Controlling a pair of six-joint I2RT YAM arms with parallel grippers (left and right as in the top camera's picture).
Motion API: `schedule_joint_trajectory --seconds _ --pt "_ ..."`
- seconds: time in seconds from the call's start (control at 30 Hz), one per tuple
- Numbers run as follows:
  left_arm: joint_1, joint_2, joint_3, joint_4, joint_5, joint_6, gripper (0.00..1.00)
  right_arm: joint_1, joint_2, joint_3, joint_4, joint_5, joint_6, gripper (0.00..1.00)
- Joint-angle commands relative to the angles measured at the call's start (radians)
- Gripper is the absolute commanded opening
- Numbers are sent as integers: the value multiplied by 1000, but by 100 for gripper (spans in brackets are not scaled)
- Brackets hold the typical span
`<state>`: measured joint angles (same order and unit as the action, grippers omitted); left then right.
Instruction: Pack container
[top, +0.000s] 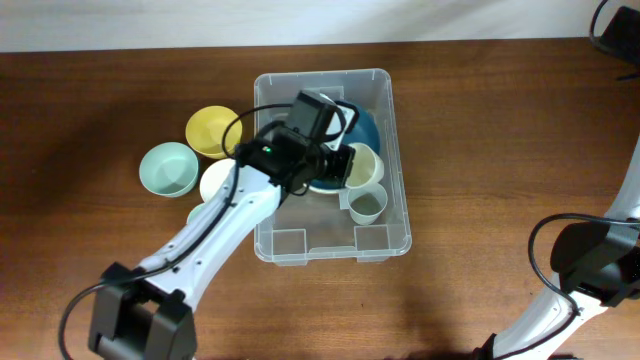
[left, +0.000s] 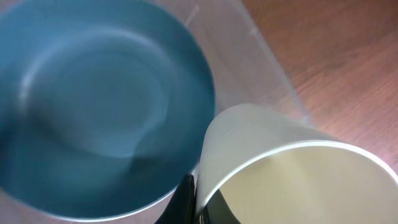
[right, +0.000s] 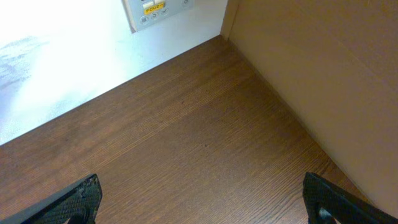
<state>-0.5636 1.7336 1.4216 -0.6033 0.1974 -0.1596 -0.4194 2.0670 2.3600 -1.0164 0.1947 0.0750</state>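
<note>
The white cup in the container is standing open nearer my base, so my left gripper should next bring the cream cup back over the white cup's opening (top: 368, 203) and then open.
The clear plastic container (top: 301, 216) stands in the middle of the table. Inside it lie a blue bowl (top: 366, 126), a cream cup (top: 364, 165) and a white cup (top: 367, 205). My left gripper (top: 343, 165) is inside the container, shut on the wall of the cream cup (left: 292, 174), with one finger inside the cup and one outside (left: 198, 200). The blue bowl (left: 93, 106) sits right beside the cup, touching or nearly touching it. My right gripper (right: 202, 199) is open and empty over bare wood, away from the container.
A yellow bowl (top: 212, 130), a mint bowl (top: 168, 168) and a white bowl (top: 215, 180) sit on the table left of the container; the left arm partly covers a pale green item (top: 197, 213). The right arm (top: 590, 262) is at the far right edge.
</note>
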Motion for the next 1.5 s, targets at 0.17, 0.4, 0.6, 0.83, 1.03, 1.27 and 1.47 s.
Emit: schedule_joint_trajectory --seconds 0.17,0.4,0.6,0.83,1.03,1.27,1.47 --pt "-42 2 8 -49 -49 61 1 -1 -2 23 3 12 5 99" --pt "-58 2 8 -67 -48 61 1 -1 -2 23 3 12 5 99" --pt "-60 2 8 -79 -49 61 1 -1 -2 23 3 12 5 99" --pt "-62 2 8 -93 -48 60 8 -1 -2 23 3 12 5 99" --pt "-62 2 8 -92 -48 60 53 -1 -2 23 3 12 5 99" --pt "-34 -19 116 -154 -142 21 54 -1 -2 23 3 12 5 99" --pt "60 -76 278 -434 -381 -94 54 -1 -2 23 3 12 5 99"
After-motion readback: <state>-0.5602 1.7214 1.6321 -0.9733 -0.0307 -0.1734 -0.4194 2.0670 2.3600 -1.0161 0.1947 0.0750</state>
